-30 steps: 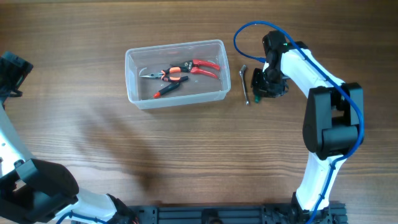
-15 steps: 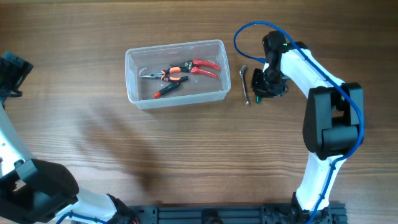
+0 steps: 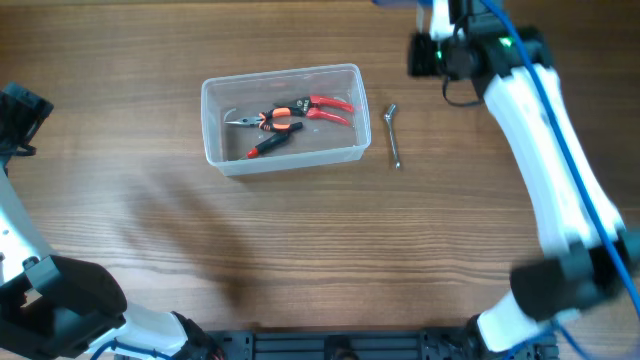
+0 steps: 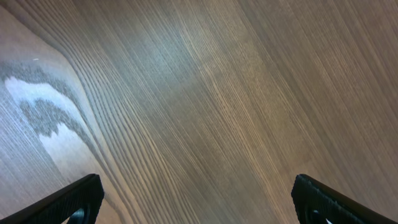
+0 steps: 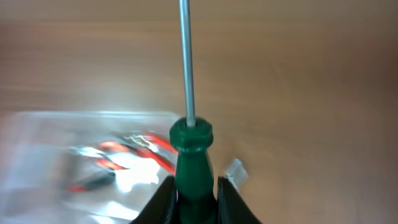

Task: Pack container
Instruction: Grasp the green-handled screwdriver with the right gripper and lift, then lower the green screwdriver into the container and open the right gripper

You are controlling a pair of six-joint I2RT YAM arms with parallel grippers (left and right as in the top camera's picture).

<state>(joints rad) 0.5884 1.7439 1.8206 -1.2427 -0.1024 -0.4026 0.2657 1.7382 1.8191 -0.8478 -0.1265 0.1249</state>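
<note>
The robot's right gripper next needs to swing over, go down and let go of the screwdriver (image 5: 191, 158) on the bare near part of the container's bottom, which is below and to the left in the overhead view.
The container (image 3: 215, 92) is a clear shallow tub at the table's middle. It holds red-handled pliers (image 3: 300, 110) and a small black tool (image 3: 268, 143). In the right wrist view the container (image 5: 37, 143) is blurred at lower left. My right gripper (image 3: 438, 55) is raised at the far right, beyond the container. It is shut on a green-handled screwdriver (image 5: 191, 158) whose steel shaft points away from the jaws (image 5: 193, 190). My left gripper (image 4: 199, 202) is open and empty over bare wood, at the table's left edge (image 3: 15, 115).
A small silver wrench (image 3: 393, 135) lies on the wood just right of the container; it also shows in the right wrist view (image 5: 235, 173). A blue cable (image 3: 560, 110) runs along the right arm.
My right arm has lifted from the table beside the wrench and swung toward the far side, carrying the green screwdriver. The left arm has not moved.
</note>
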